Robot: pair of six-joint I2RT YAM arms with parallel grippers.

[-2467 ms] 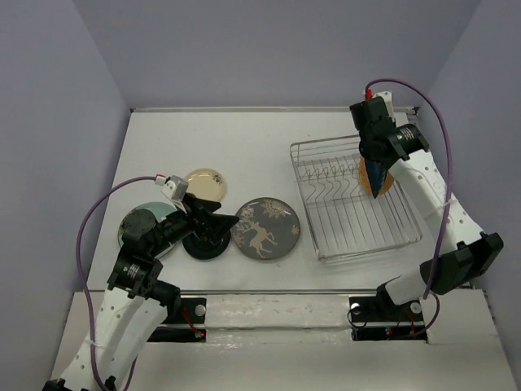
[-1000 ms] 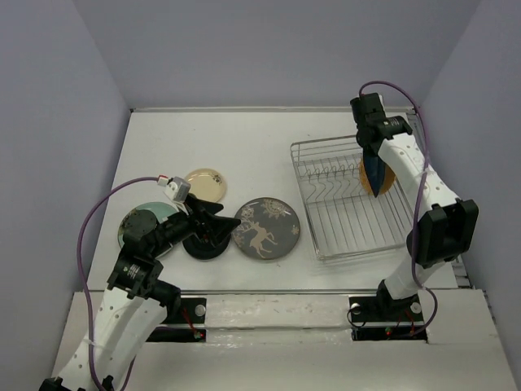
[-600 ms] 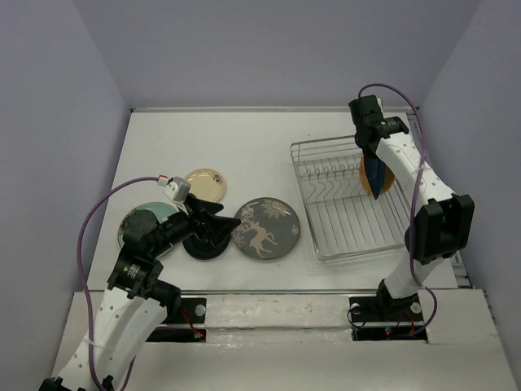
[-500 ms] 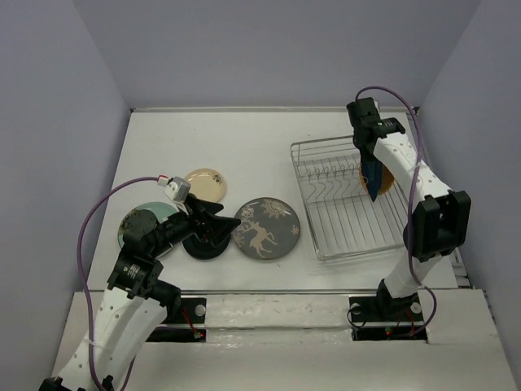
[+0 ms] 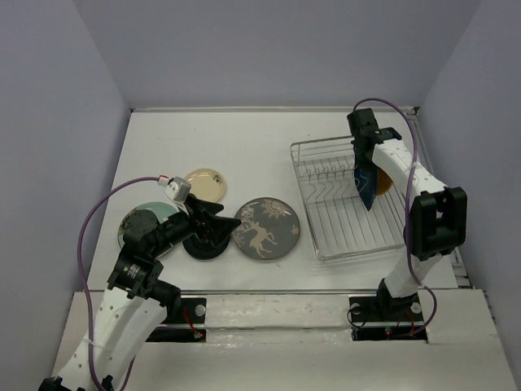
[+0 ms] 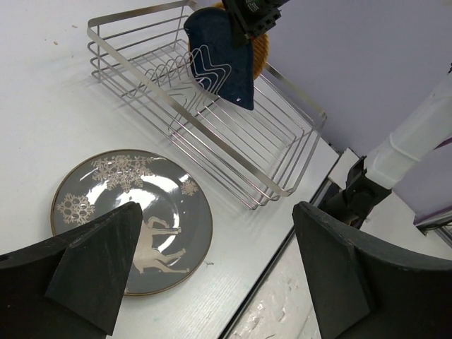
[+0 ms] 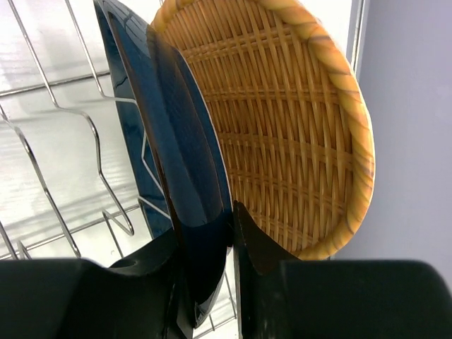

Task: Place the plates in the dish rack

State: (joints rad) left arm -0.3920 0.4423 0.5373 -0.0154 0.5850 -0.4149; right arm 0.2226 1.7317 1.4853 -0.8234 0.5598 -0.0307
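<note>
I need to swing my left gripper outward next, to the left in the top view, and down onto the cream plate's edge, which lies below and outward.
My right gripper (image 5: 363, 155) (image 7: 220, 244) is shut on the dark blue leaf-shaped plate (image 5: 365, 184) (image 7: 169, 155), held on edge among the tines of the silver wire dish rack (image 5: 326, 244) (image 6: 212, 145). The orange woven-look plate (image 5: 383, 181) (image 7: 282, 127) stands upright in the rack just behind it. My left gripper (image 5: 218, 226) (image 6: 212, 282) is open and empty, high over the small glossy black plate (image 5: 202, 246). The grey deer plate (image 5: 265, 228) (image 6: 134, 215) lies flat to its right. The cream plate (image 5: 205, 181) and the pale green plate (image 5: 153, 212) lie at the left.
The dish rack stands at the right of the white table, close to the right wall. The four loose plates cluster at the table's front left. The left arm's purple cable (image 5: 89, 220) loops over the green plate.
My right arm has swung its wrist, and the blue plate has shifted slightly left and down into the rack tines, away from the orange plate. The left arm has not moved.
</note>
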